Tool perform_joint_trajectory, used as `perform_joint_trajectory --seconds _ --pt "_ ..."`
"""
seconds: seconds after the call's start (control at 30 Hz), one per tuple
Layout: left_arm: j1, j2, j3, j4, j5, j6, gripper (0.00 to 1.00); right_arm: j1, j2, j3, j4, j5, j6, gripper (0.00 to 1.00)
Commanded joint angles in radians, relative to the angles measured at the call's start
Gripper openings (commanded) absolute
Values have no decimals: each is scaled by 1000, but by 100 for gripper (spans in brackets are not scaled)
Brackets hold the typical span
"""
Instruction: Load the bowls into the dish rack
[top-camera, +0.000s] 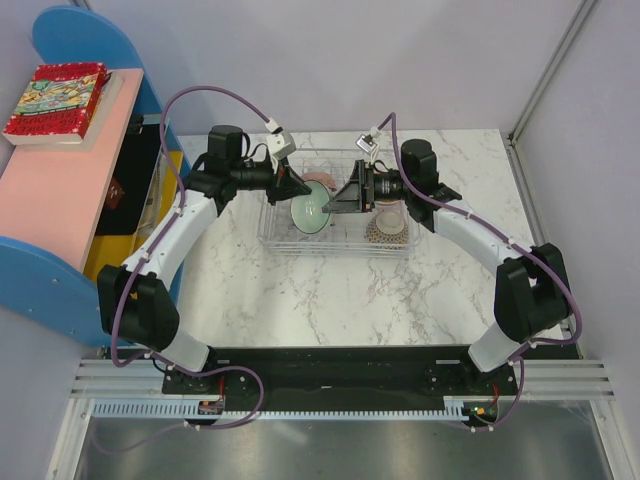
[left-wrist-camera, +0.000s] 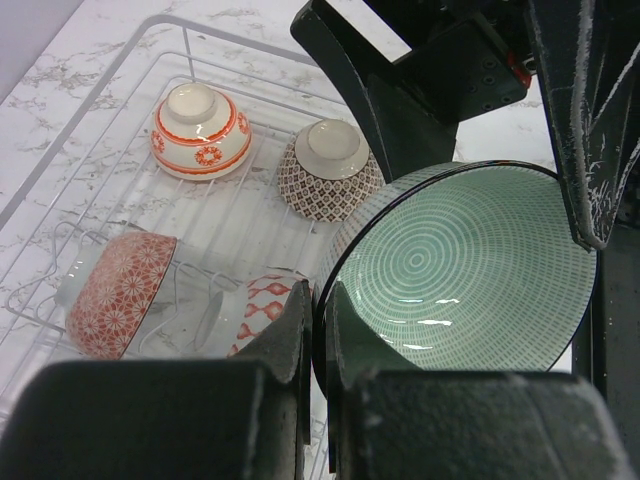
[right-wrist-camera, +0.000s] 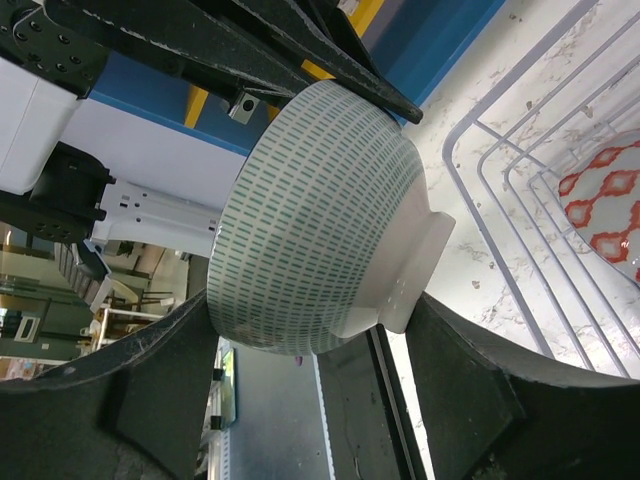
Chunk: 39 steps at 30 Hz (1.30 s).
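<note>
The robot's right gripper will next tilt down and lower the mint-green bowl into the open ribs (top-camera: 350, 222) beside the brown lattice bowl to let go of it, because that spot is empty.
A mint-green bowl (top-camera: 312, 212) hangs on its side over the clear dish rack (top-camera: 270, 235). My left gripper (left-wrist-camera: 320, 310) is shut on its thin dark rim, and the ringed green inside (left-wrist-camera: 465, 270) faces the left wrist camera. My right gripper (right-wrist-camera: 312, 308) straddles the bowl's outside (right-wrist-camera: 320, 210), one finger against the rim edge and the other against the white foot. In the rack lie an orange-red floral bowl (left-wrist-camera: 200, 130), a brown lattice bowl (left-wrist-camera: 328, 172), a red star-patterned bowl (left-wrist-camera: 120, 295) and a red-diamond bowl (left-wrist-camera: 262, 305).
A pink-topped shelf unit with blue sides (top-camera: 60, 170) stands left of the table, a red-edged book (top-camera: 55, 100) on top. The rack's wire ribs (right-wrist-camera: 480, 200) run under the held bowl. Grey walls close in behind and to the right.
</note>
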Motion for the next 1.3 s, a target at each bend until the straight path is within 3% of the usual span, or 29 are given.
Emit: perform_joint_trajectory --seconds 0.0,0.13,0.17,0.23,0.27,0.4,0.47,0.53,0.7,0.77,0.9,1.13,1.27 --pt "3 -40 11 55 21 -26 2 4 -13 -8 92 -43 15 72" --pt "3 -43 -3 54 21 -27 2 4 -15 -14 115 -42 28 56" --pt "3 -42 -6 54 21 -27 4 4 -16 -15 116 -40 26 48" --pt "3 -45 -14 54 17 -27 16 3 -16 -15 112 -32 23 39" --pt "3 -45 -20 55 15 -24 31 3 -19 -15 105 -25 12 32" --pt "9 -54 -38 64 17 -33 57 1 -22 2 9 27 -78 8" --pt "44 -57 -53 83 57 -81 68 -5 -21 14 -45 49 -109 3" --pt "89 -68 -69 106 87 -102 72 -12 -22 18 -71 60 -133 0" --pt "207 -122 -141 169 146 -176 99 -26 -30 84 -230 171 -268 0" --pt "271 -140 -159 170 181 -193 100 -28 -24 158 -382 260 -406 0" --pt "369 -174 -240 138 219 -176 100 -26 -15 259 -557 582 -615 0" --pt "434 -180 -346 5 274 -28 100 7 48 333 -596 1022 -865 0" --pt "445 -160 -376 -34 299 22 100 23 88 341 -603 1142 -934 0"
